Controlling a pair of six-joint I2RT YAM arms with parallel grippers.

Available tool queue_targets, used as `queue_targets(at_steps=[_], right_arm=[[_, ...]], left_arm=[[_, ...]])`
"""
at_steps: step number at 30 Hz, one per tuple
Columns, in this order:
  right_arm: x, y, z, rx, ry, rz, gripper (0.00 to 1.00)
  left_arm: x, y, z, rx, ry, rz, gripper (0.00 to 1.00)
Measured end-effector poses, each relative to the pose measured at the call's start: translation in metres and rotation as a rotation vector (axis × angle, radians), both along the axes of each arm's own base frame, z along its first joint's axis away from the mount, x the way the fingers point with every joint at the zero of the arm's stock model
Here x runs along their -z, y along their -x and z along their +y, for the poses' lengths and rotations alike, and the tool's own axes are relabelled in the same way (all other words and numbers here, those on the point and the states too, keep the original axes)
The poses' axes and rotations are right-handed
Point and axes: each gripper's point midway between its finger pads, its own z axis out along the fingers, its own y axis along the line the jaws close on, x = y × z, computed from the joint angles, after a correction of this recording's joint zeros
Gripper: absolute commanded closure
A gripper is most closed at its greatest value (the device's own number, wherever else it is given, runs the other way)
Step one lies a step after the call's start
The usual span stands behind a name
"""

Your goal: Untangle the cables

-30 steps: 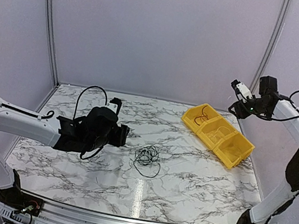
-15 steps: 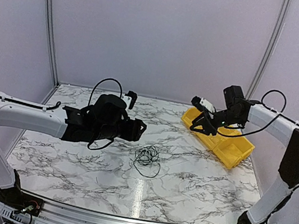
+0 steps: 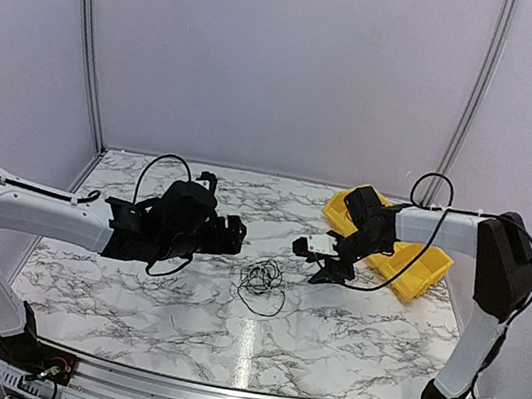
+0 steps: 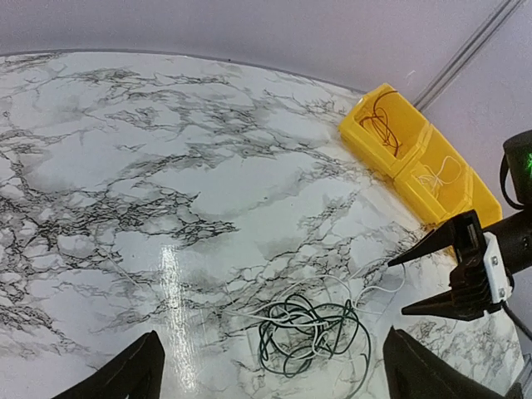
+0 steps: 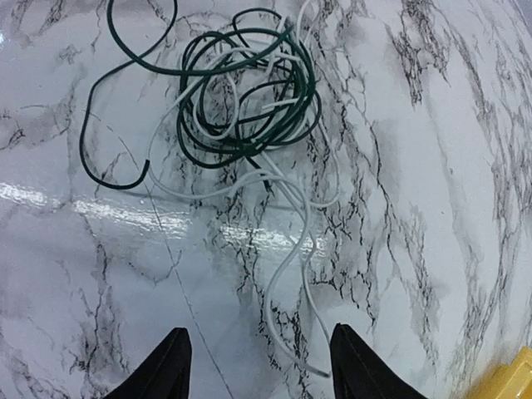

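Note:
My right gripper lowers and shifts to the right in its wrist view next, onto the white wire beside one finger of that gripper.
The cables lie in one small tangle on the marble table: dark green loops wound with thin white wires. They also show in the left wrist view and the right wrist view. My left gripper is open and empty, just left of the tangle, its fingers spread wide. My right gripper is open and empty, low over the table just right of the tangle. It also shows in the left wrist view. A loose white wire end runs between its open fingers.
A row of yellow bins stands at the back right, behind my right arm. In the left wrist view one bin holds a brown wire and another a white wire. Grey walls enclose the table.
My right arm swung down from the back right, over the bins, to the table just right of the tangle. My left gripper moved right toward the tangle, then drew back a little.

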Motion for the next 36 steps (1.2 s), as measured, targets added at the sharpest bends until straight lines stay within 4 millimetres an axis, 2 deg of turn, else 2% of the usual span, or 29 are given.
queue_targets(at_steps=[2,4,7,8,10,13,15,18,20,22,26,30,32,33,34,36], right_arm=[[0.014,-0.006,0.003,-0.002,0.033,-0.022,0.55],[0.027,-0.014,0.002,0.017,0.065,-0.027,0.71],[0.035,-0.027,0.001,0.049,0.091,-0.037,0.96],[0.034,-0.030,0.000,0.060,0.095,-0.042,1.00],[0.026,-0.035,0.002,0.086,0.087,-0.046,1.00],[0.004,-0.038,0.006,0.139,0.045,-0.047,1.00],[-0.018,-0.035,0.009,0.172,-0.007,-0.031,1.00],[-0.063,-0.029,0.021,0.208,-0.118,0.004,1.00],[-0.086,-0.028,0.029,0.219,-0.181,0.032,1.00],[-0.100,-0.028,0.037,0.228,-0.229,0.070,1.00],[-0.097,-0.027,0.044,0.273,-0.259,0.196,1.00],[-0.088,-0.030,0.042,0.344,-0.298,0.347,1.00],[-0.087,-0.035,0.037,0.372,-0.309,0.379,1.00],[-0.088,-0.037,0.035,0.385,-0.315,0.389,1.00],[-0.090,-0.039,0.033,0.394,-0.322,0.395,1.00],[-0.096,-0.042,0.031,0.406,-0.340,0.407,1.00]], left_arm=[[-0.002,-0.003,0.004,-0.025,0.001,-0.002,0.09],[0.000,-0.003,0.006,-0.033,-0.005,0.008,0.11],[-0.001,-0.005,0.005,-0.035,-0.002,0.011,0.15],[-0.002,-0.005,0.004,-0.032,0.002,0.011,0.16],[0.000,-0.004,0.002,-0.022,0.003,0.016,0.20],[0.004,-0.002,-0.009,0.027,0.005,0.016,0.24],[0.006,0.001,-0.017,0.082,-0.021,-0.002,0.23],[0.002,0.012,-0.033,0.178,-0.073,-0.051,0.22],[-0.005,0.018,-0.044,0.237,-0.091,-0.092,0.22],[-0.013,0.022,-0.055,0.294,-0.098,-0.132,0.22],[-0.020,0.019,-0.075,0.344,-0.094,-0.171,0.22],[-0.008,0.007,-0.099,0.363,-0.103,-0.181,0.24],[0.007,0.001,-0.110,0.368,-0.119,-0.172,0.30],[0.014,-0.002,-0.114,0.368,-0.127,-0.166,0.39],[0.023,-0.006,-0.117,0.368,-0.141,-0.160,0.45],[0.037,-0.011,-0.122,0.364,-0.157,-0.148,0.48]])
